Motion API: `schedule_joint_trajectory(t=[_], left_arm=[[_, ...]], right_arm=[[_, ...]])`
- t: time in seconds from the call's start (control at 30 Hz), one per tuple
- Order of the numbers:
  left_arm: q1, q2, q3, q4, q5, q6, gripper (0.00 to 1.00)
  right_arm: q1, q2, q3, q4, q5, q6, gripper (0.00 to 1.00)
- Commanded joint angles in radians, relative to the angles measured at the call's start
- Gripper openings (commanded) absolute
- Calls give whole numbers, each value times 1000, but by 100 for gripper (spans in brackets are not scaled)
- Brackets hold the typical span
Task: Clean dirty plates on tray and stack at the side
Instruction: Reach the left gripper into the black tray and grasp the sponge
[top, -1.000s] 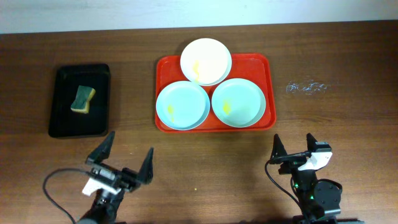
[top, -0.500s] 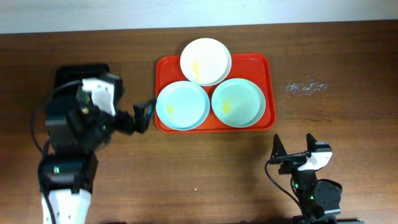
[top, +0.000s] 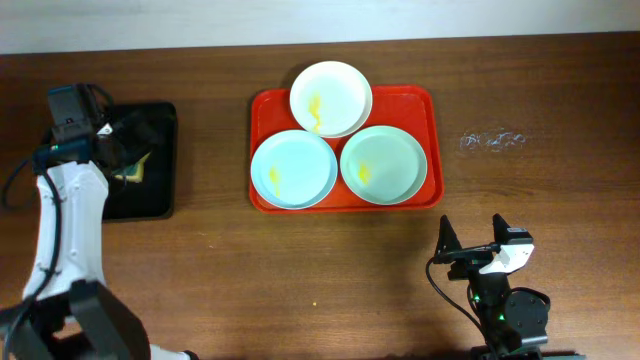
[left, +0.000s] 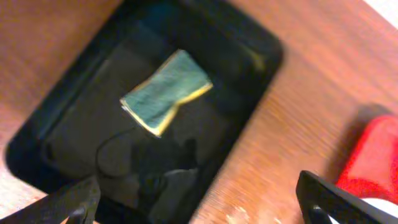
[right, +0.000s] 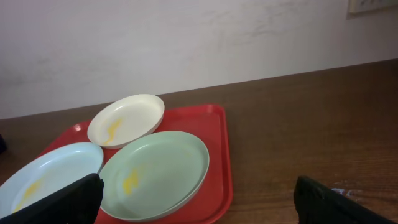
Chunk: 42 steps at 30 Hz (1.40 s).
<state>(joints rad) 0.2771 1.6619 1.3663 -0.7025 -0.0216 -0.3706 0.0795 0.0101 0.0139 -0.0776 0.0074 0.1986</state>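
Observation:
My left gripper turns and moves down onto the green-and-yellow sponge (top: 133, 170) (left: 166, 91) below its open fingers next, because the sponge sits slanted to them.
The red tray (top: 431, 110) sits at the table's middle back and holds three plates, each with a yellow smear: a white plate (top: 331, 98) at the back, a pale blue plate (top: 293, 168) front left and a mint plate (top: 383, 164) front right. My left gripper (top: 118, 140) is open above the black tray (top: 160, 195), over a green-and-yellow sponge (left: 166, 91); the left wrist view shows its fingers (left: 199, 208) spread wide and empty. My right gripper (top: 470, 243) is open and empty near the front edge, facing the red tray (right: 217, 137) and its plates (right: 155, 174).
The black tray (left: 249, 56) lies at the far left, a hand's width of bare wood from the red tray's corner (left: 373, 155). A whitish smudge (top: 492, 141) marks the table right of the red tray. A pale wall runs behind the table.
My left arm has swung from the front left up and over to the black tray, and now hovers above the sponge. The right arm and the plates have not moved.

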Motion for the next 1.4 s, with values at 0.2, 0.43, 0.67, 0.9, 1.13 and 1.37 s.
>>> schedule_joint_trajectory(t=[0.2, 0.43, 0.67, 0.9, 1.13, 1.37], left_arm=[[72, 236, 14, 276, 30, 424, 95], [73, 403, 14, 447, 30, 634, 99], [74, 488, 14, 486, 45, 634, 67], [74, 486, 15, 439, 44, 634, 13], [73, 229, 15, 452, 45, 540, 0], [74, 372, 8, 372, 44, 540, 0]], right_arm=[[6, -7, -8, -3, 5, -7, 99], [6, -7, -8, -3, 5, -7, 99], [6, -6, -8, -3, 5, -7, 99], [6, -7, -8, -3, 5, -7, 99], [6, -7, -8, -3, 5, -7, 99], [6, -7, -8, -3, 5, -7, 99]])
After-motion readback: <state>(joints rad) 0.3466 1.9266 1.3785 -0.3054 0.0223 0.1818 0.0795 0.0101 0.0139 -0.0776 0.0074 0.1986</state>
